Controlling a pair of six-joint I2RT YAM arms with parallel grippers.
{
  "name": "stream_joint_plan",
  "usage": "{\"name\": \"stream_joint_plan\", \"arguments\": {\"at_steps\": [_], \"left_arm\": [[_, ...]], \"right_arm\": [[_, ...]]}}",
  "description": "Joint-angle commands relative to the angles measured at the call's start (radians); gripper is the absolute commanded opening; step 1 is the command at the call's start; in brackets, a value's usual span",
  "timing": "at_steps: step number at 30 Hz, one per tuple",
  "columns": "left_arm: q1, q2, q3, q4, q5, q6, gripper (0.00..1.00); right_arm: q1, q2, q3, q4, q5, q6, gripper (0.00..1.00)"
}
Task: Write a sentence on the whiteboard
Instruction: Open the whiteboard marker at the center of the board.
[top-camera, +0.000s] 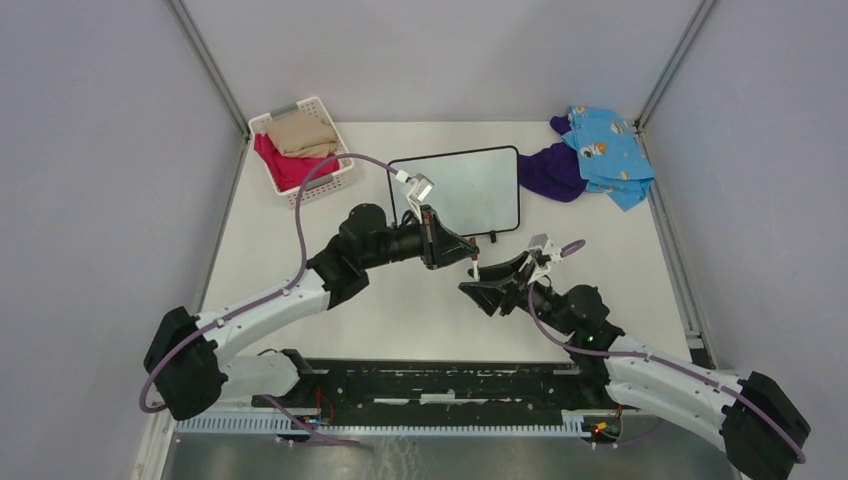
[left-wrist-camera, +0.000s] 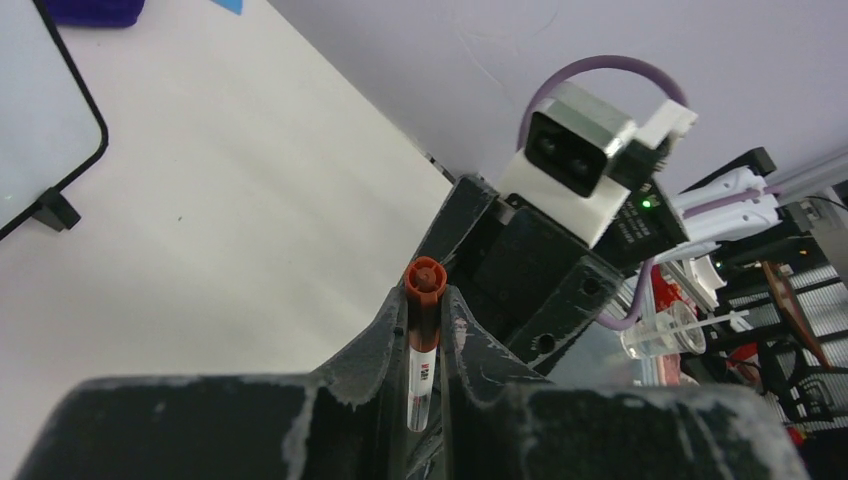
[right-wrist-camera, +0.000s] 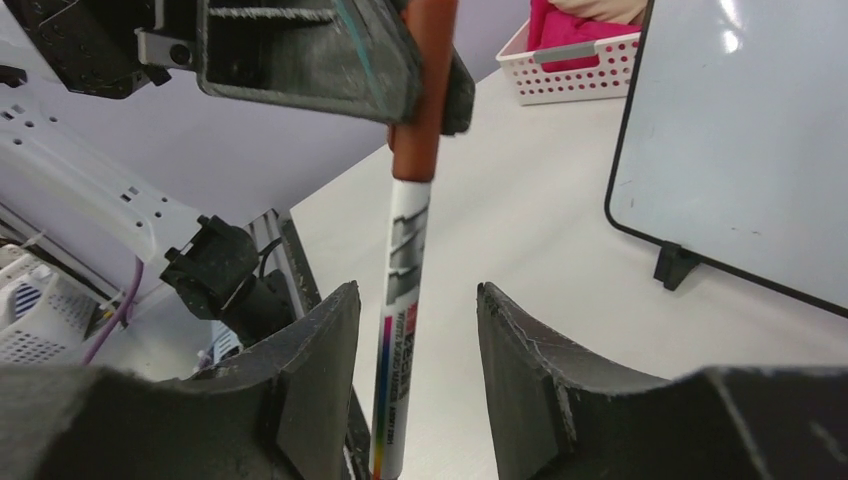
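Note:
The left gripper draws the marker's cap to the left in the top view and down next, and releases it on the bare tabletop below the gripper on that side.
The whiteboard (top-camera: 468, 190) lies at the back middle of the table, and no sentence shows on its white face (right-wrist-camera: 740, 150). My left gripper (top-camera: 463, 256) is shut on the red-brown cap end of a white marker (left-wrist-camera: 421, 370). It holds the marker in front of the board's near edge. The marker's white barrel (right-wrist-camera: 408, 230) runs down between the fingers of my right gripper (right-wrist-camera: 418, 290), which stands open with a gap on each side. In the top view the right gripper (top-camera: 483, 290) sits just below the left one. A corner of the board (left-wrist-camera: 40, 120) shows in the left wrist view.
A white basket (top-camera: 338, 178) with pink and beige cloth stands at the back left, also seen as a basket (right-wrist-camera: 570, 75) in the right wrist view. Purple and blue clothes (top-camera: 590, 155) lie at the back right. Grey walls enclose the table.

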Motion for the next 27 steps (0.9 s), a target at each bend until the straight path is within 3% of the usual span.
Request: {"name": "stream_joint_plan", "arguments": {"at_steps": [1, 19, 22, 26, 27], "left_arm": [[-0.003, -0.063, -0.014, 0.088, 0.037, -0.042, 0.02], [-0.003, -0.115, -0.043, 0.089, 0.038, -0.039, 0.02], [-0.003, -0.121, -0.044, 0.089, 0.038, -0.037, 0.02], [-0.003, -0.139, -0.044, 0.081, 0.015, -0.030, 0.02], [-0.003, -0.145, -0.042, 0.073, -0.002, -0.025, 0.02]], "right_arm": [[-0.011, 0.011, 0.030, 0.100, -0.079, 0.070, 0.51], [-0.030, 0.118, 0.069, 0.331, -0.143, 0.252, 0.42], [-0.031, 0.129, 0.070, 0.340, -0.148, 0.258, 0.30], [-0.030, 0.131, 0.068, 0.340, -0.160, 0.255, 0.01], [-0.030, 0.131, 0.070, 0.327, -0.168, 0.246, 0.00]]}}
